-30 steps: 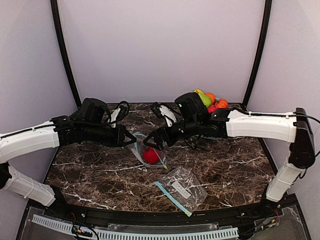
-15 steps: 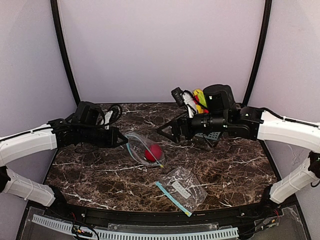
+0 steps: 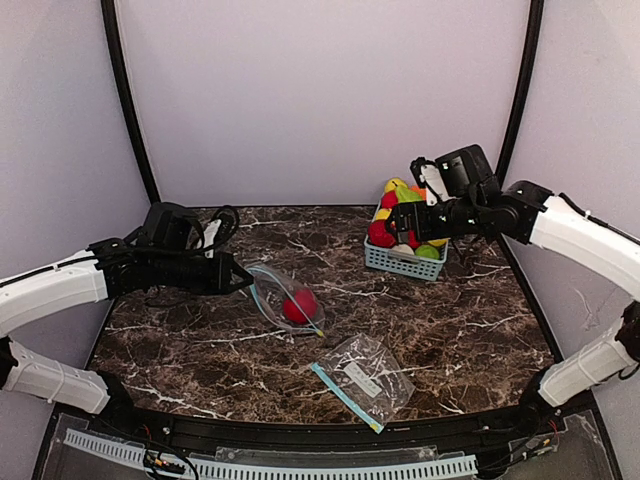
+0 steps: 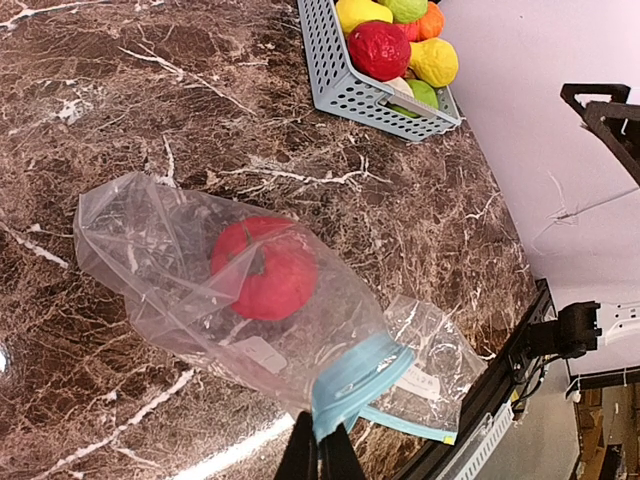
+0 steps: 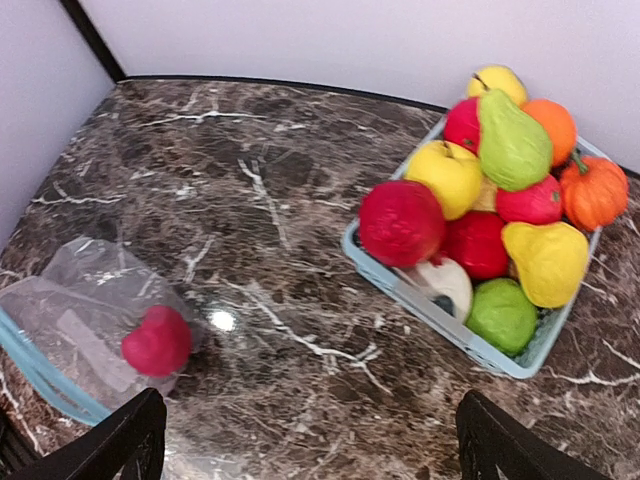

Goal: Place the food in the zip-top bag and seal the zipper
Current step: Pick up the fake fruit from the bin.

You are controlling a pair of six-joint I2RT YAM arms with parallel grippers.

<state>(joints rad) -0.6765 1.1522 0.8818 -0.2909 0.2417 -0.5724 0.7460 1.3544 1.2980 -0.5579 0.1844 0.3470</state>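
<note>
I should lower my open right gripper outward onto the large red fruit (image 5: 401, 222) at the basket's corner, because it is on top of the pile and uncovered from above.
A clear zip-top bag (image 3: 278, 297) with a blue zipper lies on the marble table with one red toy fruit (image 3: 299, 305) inside. My left gripper (image 3: 241, 277) is shut on the bag's blue zipper edge; the left wrist view shows the jaws (image 4: 320, 452) pinching it, with the bag (image 4: 180, 250) and the red fruit (image 4: 265, 268) beyond. My right gripper (image 3: 392, 224) hovers over the basket's near-left side, wide open and empty (image 5: 315, 450). The other food sits piled in the basket: a red fruit (image 5: 401, 222), a green pear (image 5: 512, 140), a yellow fruit (image 5: 443, 172) and an orange one (image 5: 593, 190).
The light-blue slatted basket (image 3: 400, 264) stands at the back right, and its rim shows in the right wrist view (image 5: 420, 300). A second zip-top bag (image 3: 368, 375), empty and flat, lies near the front edge of the table. White walls close in the back and sides.
My right gripper has left the bag's mouth and swung up and right to the basket. The red fruit stays in the bag. My left gripper still holds the bag edge.
</note>
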